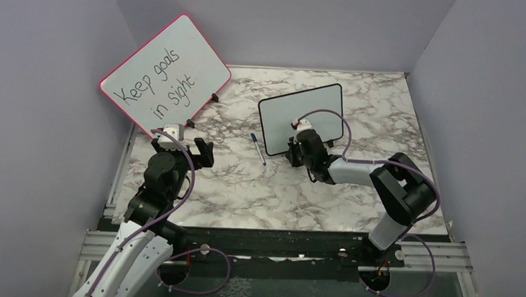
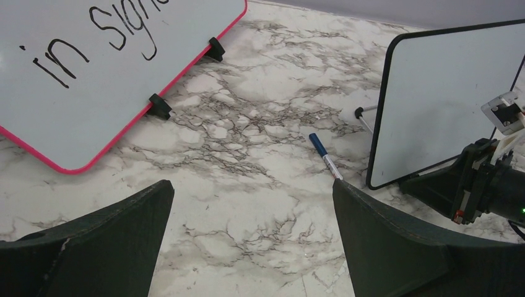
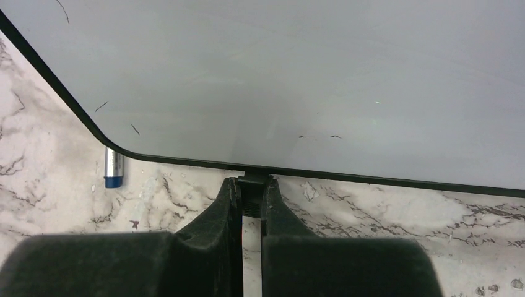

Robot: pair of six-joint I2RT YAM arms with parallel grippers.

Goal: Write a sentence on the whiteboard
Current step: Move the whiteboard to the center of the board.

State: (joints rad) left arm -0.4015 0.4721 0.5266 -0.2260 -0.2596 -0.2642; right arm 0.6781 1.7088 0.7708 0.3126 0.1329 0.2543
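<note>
I should next pull the blank whiteboard by its little foot back onto the clear part of the bare marble with my right gripper and let go.
The small black-framed whiteboard (image 1: 302, 113) stands tilted near the middle of the marble table, also in the left wrist view (image 2: 446, 99). Its face (image 3: 278, 74) is blank apart from a few faint specks; no sentence shows on it. My right gripper (image 1: 294, 148) is at the board's lower edge, shut on one little black foot (image 3: 254, 185) of the frame. A blue-capped marker (image 1: 257, 148) lies flat on the table left of the board (image 2: 325, 156) (image 3: 113, 168). My left gripper (image 2: 252, 185) hangs wide open over bare marble, short of the marker, holding nothing (image 1: 183, 146).
A larger red-framed board (image 1: 166, 74) reading "Keep goals in sight" leans at the back left (image 2: 93, 62). Grey walls close in the table on three sides. A metal rail (image 1: 276, 246) runs along the near edge by the arm bases.
</note>
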